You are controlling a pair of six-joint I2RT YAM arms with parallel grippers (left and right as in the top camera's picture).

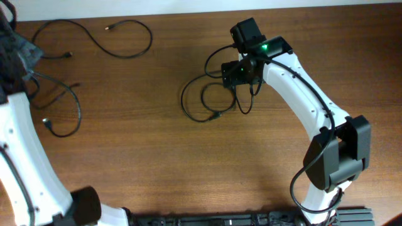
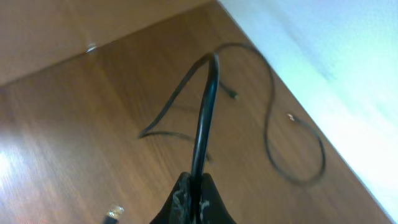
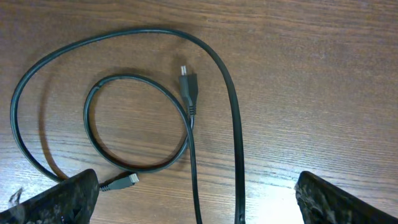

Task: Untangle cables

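My left gripper lowers to the table (image 1: 51, 68) beside the curved cable's plug next and releases the held cable there, since that part lies below the gripper's raised fingers.
Three thin black cables lie apart on the wooden table. One cable (image 1: 135, 50) curves along the far left edge and also shows in the left wrist view (image 2: 292, 143). A second cable (image 1: 74, 110) lies at the left; my left gripper (image 2: 198, 186), at the far left corner (image 1: 19, 56), is shut on it, and the cable (image 2: 205, 106) rises from the jaws. The third cable (image 1: 191, 107) is looped at the centre. My right gripper (image 3: 199, 202) is open just above it (image 1: 240, 74), with two strands (image 3: 236, 124) between the fingers and its plugs (image 3: 188, 84) free.
The table's far edge meets a white wall (image 2: 336, 56) close behind the left gripper. A loose plug (image 2: 113, 214) lies near the left jaws. The right arm (image 1: 314, 107) spans the right side of the table.
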